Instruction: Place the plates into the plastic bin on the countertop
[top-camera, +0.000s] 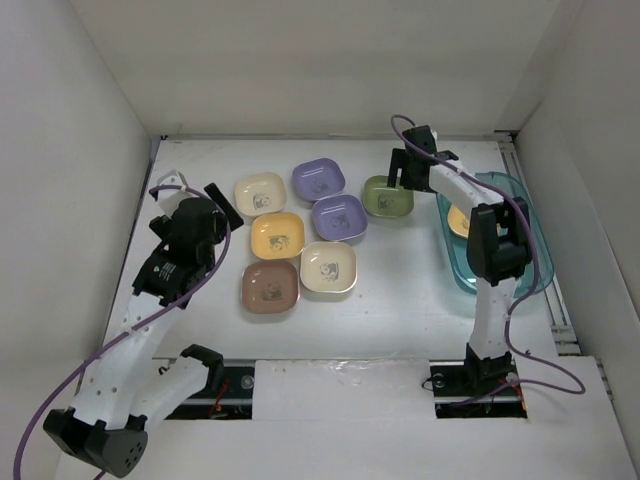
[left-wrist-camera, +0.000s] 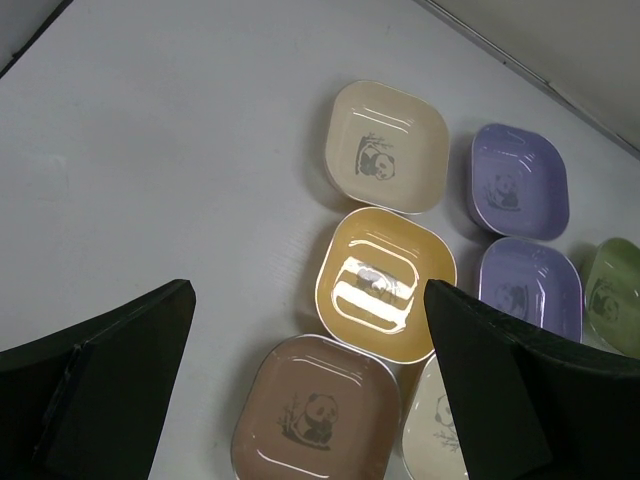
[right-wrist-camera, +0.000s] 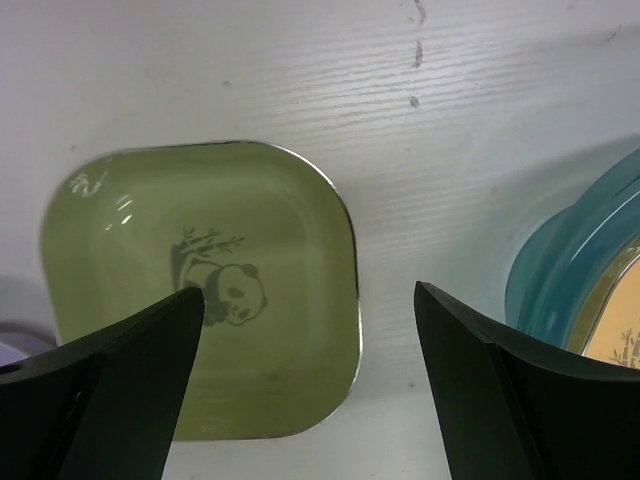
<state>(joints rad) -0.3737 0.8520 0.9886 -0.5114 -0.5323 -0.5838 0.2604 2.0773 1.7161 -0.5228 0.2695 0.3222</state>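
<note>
The empty part of the counter leaves room for one finger outside the green plate's rim on the bin side, so I should lower my right gripper onto that rim.
Several plates lie in a cluster on the white countertop: cream, purple, green, purple, yellow-orange, cream, brown. One more yellow-orange plate lies in the teal plastic bin at the right. My right gripper is open and empty, over the green plate's right edge. My left gripper is open and empty, hovering left of the cluster, angled toward the yellow-orange and brown plates.
White walls enclose the countertop on the left, back and right. The bin's rim shows right of the green plate in the right wrist view, with a strip of bare counter between them. Purple cables trail from both arms.
</note>
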